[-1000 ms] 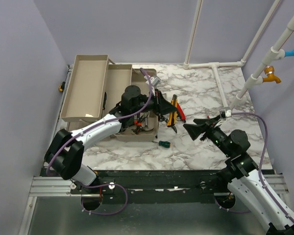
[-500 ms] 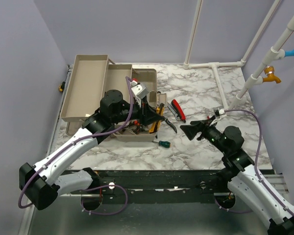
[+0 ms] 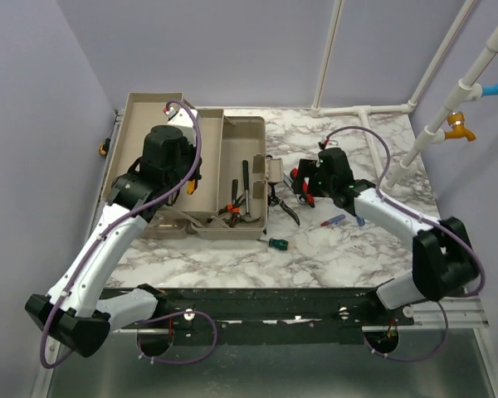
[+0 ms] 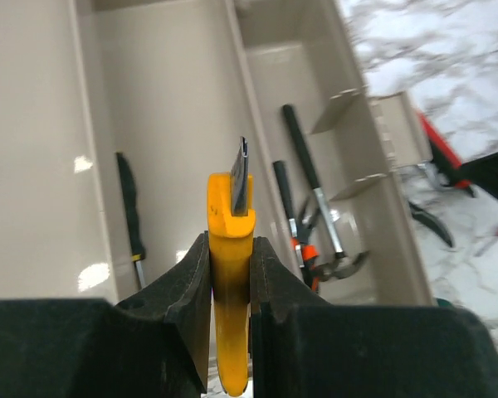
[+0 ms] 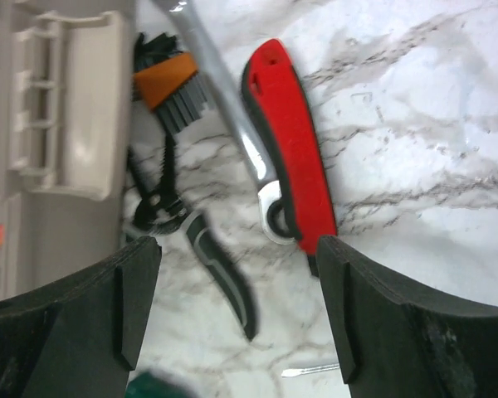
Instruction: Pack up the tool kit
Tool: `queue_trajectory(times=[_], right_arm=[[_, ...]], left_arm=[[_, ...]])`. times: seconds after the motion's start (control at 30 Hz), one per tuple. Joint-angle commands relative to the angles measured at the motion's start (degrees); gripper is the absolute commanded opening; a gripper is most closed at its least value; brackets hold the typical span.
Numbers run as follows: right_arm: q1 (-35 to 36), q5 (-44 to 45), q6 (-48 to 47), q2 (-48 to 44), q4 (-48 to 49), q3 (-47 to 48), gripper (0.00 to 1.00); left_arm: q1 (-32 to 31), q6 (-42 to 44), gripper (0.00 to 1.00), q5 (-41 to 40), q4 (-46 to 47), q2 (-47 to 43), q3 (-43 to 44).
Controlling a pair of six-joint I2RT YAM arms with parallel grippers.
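Observation:
The bottom of the middle tray is open below the yellow-handled tool (image 4: 230,215), so I will lower my left gripper toward that bare bottom of the tray and let go of the tool there.
The tool kit's box (image 3: 257,126) lies open at the left, its beige trays (image 3: 145,112) fanned out. My left gripper (image 3: 185,174) hangs over the middle tray, shut on a yellow-handled tool (image 4: 230,215) with a metal tip. Below it lie a black screwdriver (image 4: 129,207), a hammer (image 4: 311,186) and orange-jointed pliers (image 4: 303,249). My right gripper (image 3: 305,184) is open just above the table, right of the box. The red knife (image 5: 290,141) lies by its right finger, with a silver wrench (image 5: 224,99) alongside and black-handled pliers (image 5: 212,261) between the fingers (image 5: 137,282).
A green-handled screwdriver (image 3: 275,243) lies in front of the box, and a small blue and red screwdriver (image 3: 332,220) is further right. White pipes (image 3: 365,110) run along the back and right, with blue and orange taps (image 3: 458,126). Purple walls close in the table.
My left arm carried the yellow-handled tool left, from beside the box to over the trays. My right arm swung forward and left to the red knife, its jaws now closing.

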Motion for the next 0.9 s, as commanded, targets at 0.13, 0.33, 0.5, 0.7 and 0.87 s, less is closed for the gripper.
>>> queue_trajectory(times=[0.13, 0.33, 0.5, 0.7, 0.87], right_arm=[[0.17, 8.84, -3.73, 17.39, -9.57, 13.54, 0.78], [-1.14, 6.41, -2.94, 22.52, -9.01, 15.72, 0.78], [-1.52, 6.5, -2.52, 25.1, -8.79, 16.71, 0.77], [-2.77, 5.99, -0.26, 26.72, -9.03, 15.96, 0.51], [-2.99, 5.31, 0.26, 22.55, -7.87, 13.65, 0.14]], left_arm=[[7.28, 0.73, 0.0, 2.34, -4.99, 13.15, 4.53], [7.68, -0.33, 0.12, 1.54, -5.62, 20.12, 7.21], [7.6, -2.88, 0.47, 0.77, -7.6, 20.95, 8.78], [7.6, -5.41, 0.97, 6.71, -2.6, 12.26, 4.1], [7.51, -7.69, 0.99, 13.66, 3.59, 3.04, -3.16]])
